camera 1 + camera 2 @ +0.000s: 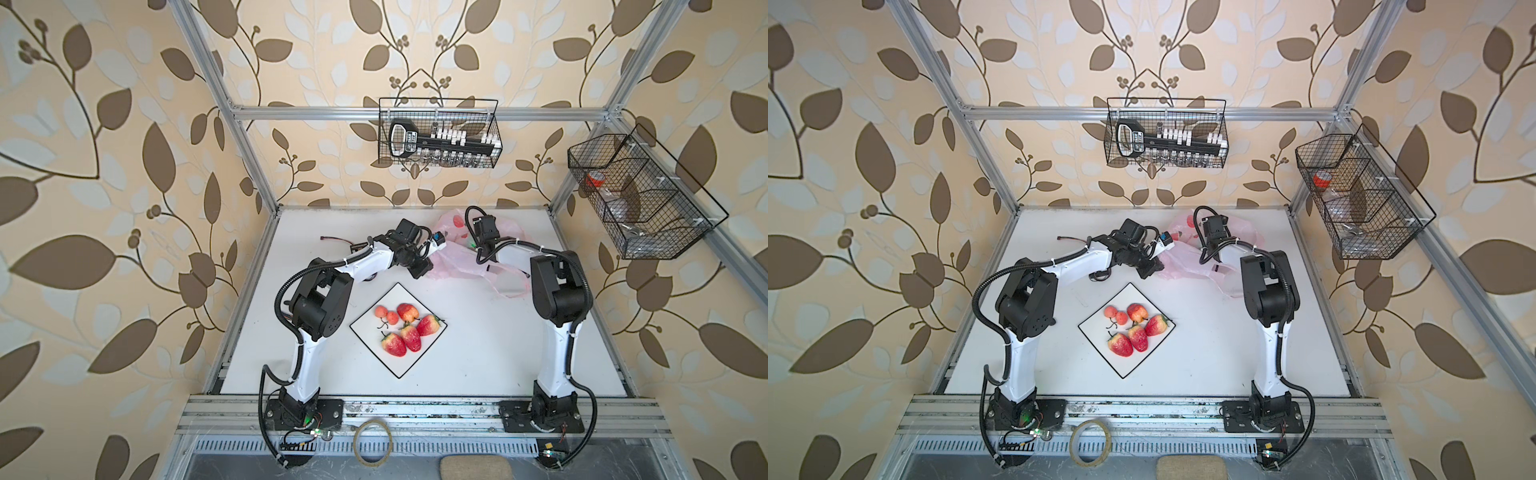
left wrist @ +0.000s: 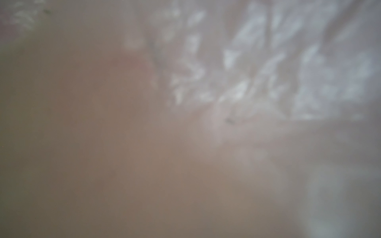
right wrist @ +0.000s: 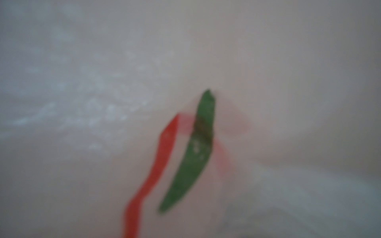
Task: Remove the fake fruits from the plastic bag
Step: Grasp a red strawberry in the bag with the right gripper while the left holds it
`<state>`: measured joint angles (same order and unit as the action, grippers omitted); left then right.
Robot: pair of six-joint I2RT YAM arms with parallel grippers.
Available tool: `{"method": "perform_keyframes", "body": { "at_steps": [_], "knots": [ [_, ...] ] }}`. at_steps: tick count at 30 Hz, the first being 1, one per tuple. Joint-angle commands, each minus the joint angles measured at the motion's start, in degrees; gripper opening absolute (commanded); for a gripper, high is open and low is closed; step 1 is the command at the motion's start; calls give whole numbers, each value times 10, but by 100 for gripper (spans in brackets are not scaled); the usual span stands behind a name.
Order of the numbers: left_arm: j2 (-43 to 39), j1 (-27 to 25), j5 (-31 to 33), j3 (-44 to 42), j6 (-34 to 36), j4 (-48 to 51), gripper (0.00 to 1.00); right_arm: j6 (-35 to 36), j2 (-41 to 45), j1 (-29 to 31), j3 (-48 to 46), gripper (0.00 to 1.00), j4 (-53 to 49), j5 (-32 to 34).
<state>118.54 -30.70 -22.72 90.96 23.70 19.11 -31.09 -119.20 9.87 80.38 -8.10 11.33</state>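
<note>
My left gripper should next pull the held edge outward, away from my right arm, but it's too early to let go of the film, as my right gripper still reaches inside the bag.
The pink plastic bag [image 1: 457, 264] [image 1: 1187, 262] lies crumpled at the back of the table. My left gripper [image 1: 439, 244] [image 1: 1166, 243] is at the bag's left edge, shut on the film. My right gripper [image 1: 476, 245] reaches down into the bag, and its jaws are hidden. Both wrist views show only blurred bag film [image 2: 247, 82] [image 3: 103, 82], with a green and red print [image 3: 195, 154] close to the right lens. Several strawberry-like fake fruits [image 1: 411, 336] [image 1: 1138, 337] and two small round ones [image 1: 386, 314] rest on the white square plate [image 1: 399, 293] at the table's middle.
A loop handle of the bag [image 1: 511, 286] trails beside the right arm. A loose cable [image 1: 336, 240] lies behind the left arm. Wire baskets hang on the back wall [image 1: 438, 133] and the right wall [image 1: 640, 195]. A tape ring [image 1: 372, 442] sits on the front rail.
</note>
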Motion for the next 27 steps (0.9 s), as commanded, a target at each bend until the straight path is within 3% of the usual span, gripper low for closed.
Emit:
{"method": "perform_keyframes", "body": {
  "at_steps": [1,14,27],
  "knots": [
    [-23,13,52,13,-33,-22,0,-8,72,-13,-36,30,15,-33],
    [47,41,77,101,-37,7,0,-57,233,-76,-185,30,84,-187],
    [146,61,107,187,-34,22,0,-53,388,-133,-244,31,52,-183]
  ]
}}
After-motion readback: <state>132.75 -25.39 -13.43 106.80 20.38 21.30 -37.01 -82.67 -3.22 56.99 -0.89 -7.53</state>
